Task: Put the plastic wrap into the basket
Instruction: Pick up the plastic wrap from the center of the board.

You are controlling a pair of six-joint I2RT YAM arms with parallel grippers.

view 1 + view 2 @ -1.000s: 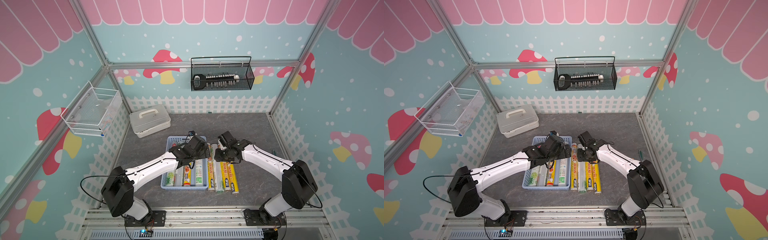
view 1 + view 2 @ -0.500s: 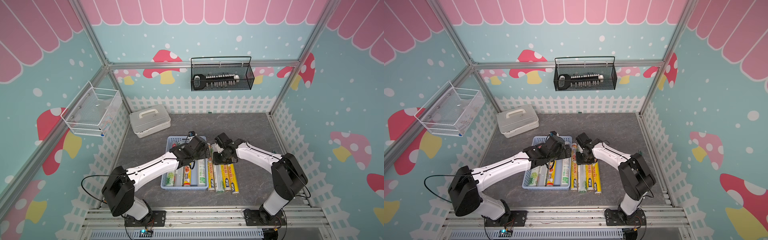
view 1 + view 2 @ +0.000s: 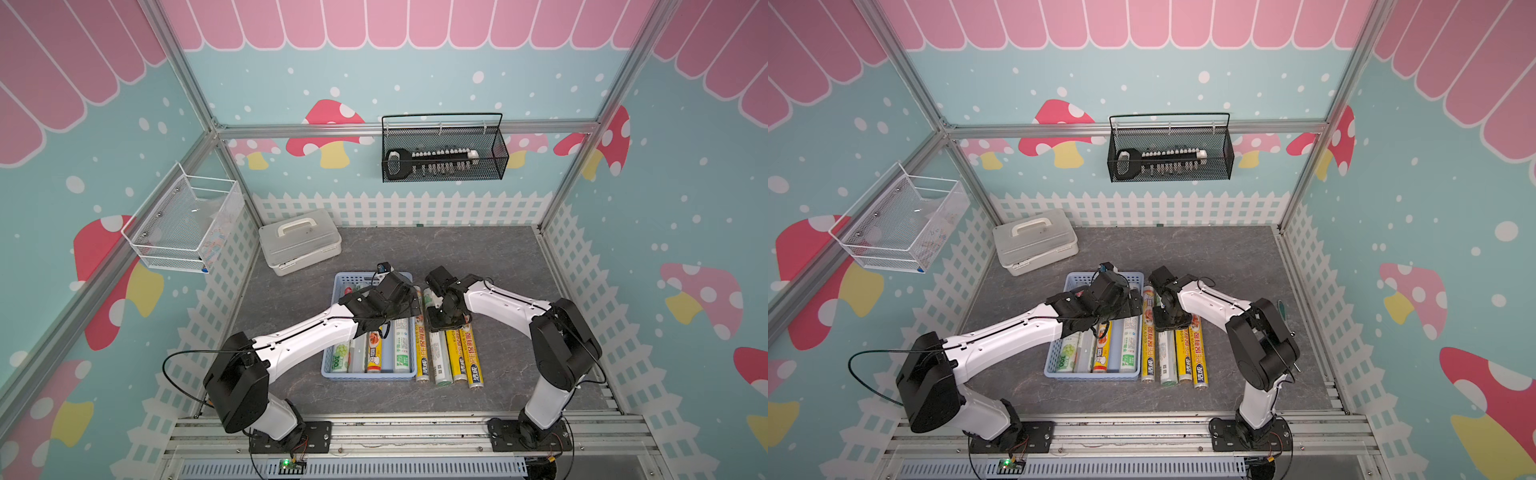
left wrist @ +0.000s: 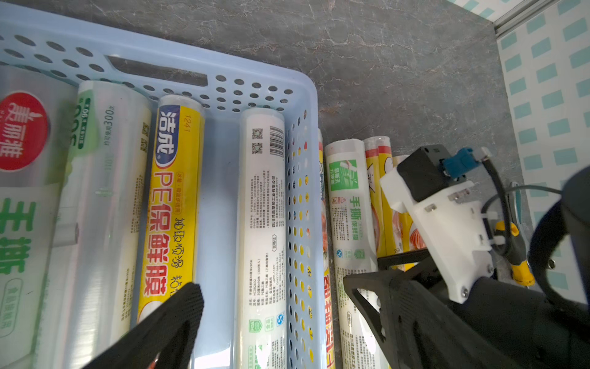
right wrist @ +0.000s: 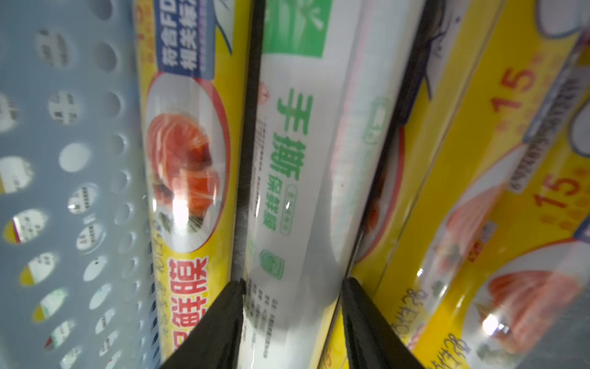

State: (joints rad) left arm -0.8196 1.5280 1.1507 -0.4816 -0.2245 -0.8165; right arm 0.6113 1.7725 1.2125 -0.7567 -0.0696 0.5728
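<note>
My right gripper will go down with a finger in each narrow gap and close across the white-green roll's middle [image 3: 435, 333] [image 5: 301, 261], since yellow rolls crowd it on both sides.
The light blue basket [image 3: 368, 376] holds several plastic wrap rolls, among them a yellow one [image 4: 174, 198] and a white one [image 4: 263, 207]. More rolls lie side by side on the table against its right wall: one yellow [image 3: 421, 349], one white with green print [image 3: 441, 361] [image 5: 297, 159], then two more yellow [image 3: 465, 357]. My right gripper [image 3: 446, 322] [image 5: 292, 319] is low over the white-green roll, open, a finger close on each side of it. My left gripper [image 3: 399, 307] [image 4: 274, 319] hangs wide open over the basket's right side with nothing held.
A white lidded box [image 3: 300, 245] stands behind the basket at the back left. A black wire basket [image 3: 442, 156] hangs on the back wall and a white wire one [image 3: 183, 224] on the left wall. A yellow-handled screwdriver [image 4: 517, 255] lies right of the rolls.
My right gripper has come down and forward onto the row of rolls, and its jaws have opened a little wider to either side of the white-green roll. The left arm has barely moved.
</note>
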